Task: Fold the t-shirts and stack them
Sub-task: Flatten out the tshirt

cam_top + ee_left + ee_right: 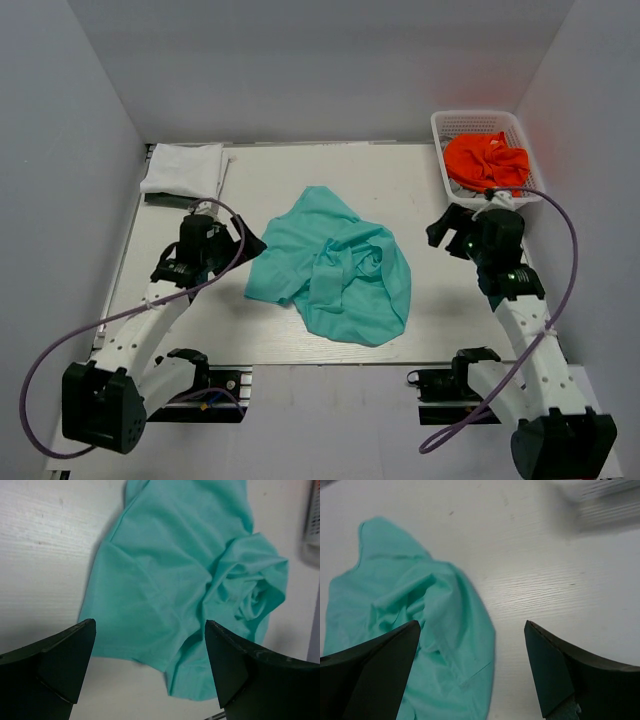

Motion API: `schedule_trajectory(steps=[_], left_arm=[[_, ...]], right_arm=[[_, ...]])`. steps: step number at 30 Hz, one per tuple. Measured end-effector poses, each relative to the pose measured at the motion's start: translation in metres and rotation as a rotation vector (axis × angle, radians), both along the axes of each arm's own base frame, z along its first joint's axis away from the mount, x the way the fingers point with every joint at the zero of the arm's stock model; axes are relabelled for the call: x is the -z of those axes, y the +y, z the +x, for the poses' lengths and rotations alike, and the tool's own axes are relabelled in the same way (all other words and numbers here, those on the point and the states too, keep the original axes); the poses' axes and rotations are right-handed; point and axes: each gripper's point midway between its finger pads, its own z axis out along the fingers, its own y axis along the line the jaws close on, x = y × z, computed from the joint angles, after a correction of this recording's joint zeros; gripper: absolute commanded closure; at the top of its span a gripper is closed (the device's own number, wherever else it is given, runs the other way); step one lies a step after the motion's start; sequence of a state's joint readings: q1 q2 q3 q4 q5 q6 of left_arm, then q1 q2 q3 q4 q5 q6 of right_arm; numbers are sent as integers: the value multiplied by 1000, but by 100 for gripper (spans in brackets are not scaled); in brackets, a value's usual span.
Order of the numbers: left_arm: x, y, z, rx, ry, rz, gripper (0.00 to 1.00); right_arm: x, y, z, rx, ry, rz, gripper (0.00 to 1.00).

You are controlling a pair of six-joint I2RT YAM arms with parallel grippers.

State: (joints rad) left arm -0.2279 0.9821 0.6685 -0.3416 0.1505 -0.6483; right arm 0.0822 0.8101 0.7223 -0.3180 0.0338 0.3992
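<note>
The teal t-shirt's near flat corner (252,292) (99,647) lies spread on bare table, clear of the bunched folds, so my left gripper will move down and back onto it next.
A crumpled teal t-shirt (335,265) lies in the middle of the table, also seen in the left wrist view (185,580) and the right wrist view (415,625). A folded white t-shirt (183,168) rests at the back left corner. An orange t-shirt (485,160) fills the basket at the back right. My left gripper (248,243) hovers open just left of the teal shirt's edge, nothing between its fingers (150,665). To the right of the shirt, my right gripper (443,228) is open and empty (472,670).
A white mesh basket (448,122) stands at the back right corner, close behind the right gripper. Grey walls close in the table on three sides. Purple cables loop from both arms.
</note>
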Motion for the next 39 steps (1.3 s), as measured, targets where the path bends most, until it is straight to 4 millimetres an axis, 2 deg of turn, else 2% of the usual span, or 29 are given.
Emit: schedule_trajectory(steps=[3, 6, 9, 13, 16, 19, 22, 25, 28, 31, 32, 34, 35, 39], left_arm=[[27, -5, -10, 20, 88, 30, 1], [49, -7, -25, 29, 153, 54, 1], [71, -6, -42, 20, 240, 86, 1], [95, 8, -64, -50, 357, 157, 1], [109, 17, -73, -95, 414, 211, 1], [126, 20, -78, -106, 474, 254, 1], [127, 15, -70, -104, 465, 271, 4], [128, 12, -63, -108, 446, 284, 7], [128, 11, -54, -122, 423, 287, 15], [129, 12, -46, -142, 403, 295, 28], [129, 13, -44, -149, 400, 299, 41], [132, 15, -41, -163, 403, 312, 54], [132, 15, -38, -169, 399, 317, 69], [135, 14, -33, -182, 398, 315, 100]], right_arm=[[13, 36, 3, -204, 57, 29, 10], [29, 71, -6, -370, 119, 54, 10], [32, 104, -23, -519, 136, 68, 10], [31, 146, -51, -709, 136, 69, 10], [43, 174, -73, -840, 168, 64, 11], [69, 194, -91, -921, 266, 40, 11], [93, 206, -109, -973, 340, 6, 11], [100, 212, -121, -999, 355, -16, 11], [105, 221, -127, -1013, 356, -31, 11], [118, 227, -131, -1017, 379, -67, 11], [122, 229, -133, -1016, 390, -79, 11], [132, 230, -133, -1006, 405, -107, 10], [139, 230, -132, -989, 413, -128, 10], [162, 227, -123, -924, 441, -211, 17]])
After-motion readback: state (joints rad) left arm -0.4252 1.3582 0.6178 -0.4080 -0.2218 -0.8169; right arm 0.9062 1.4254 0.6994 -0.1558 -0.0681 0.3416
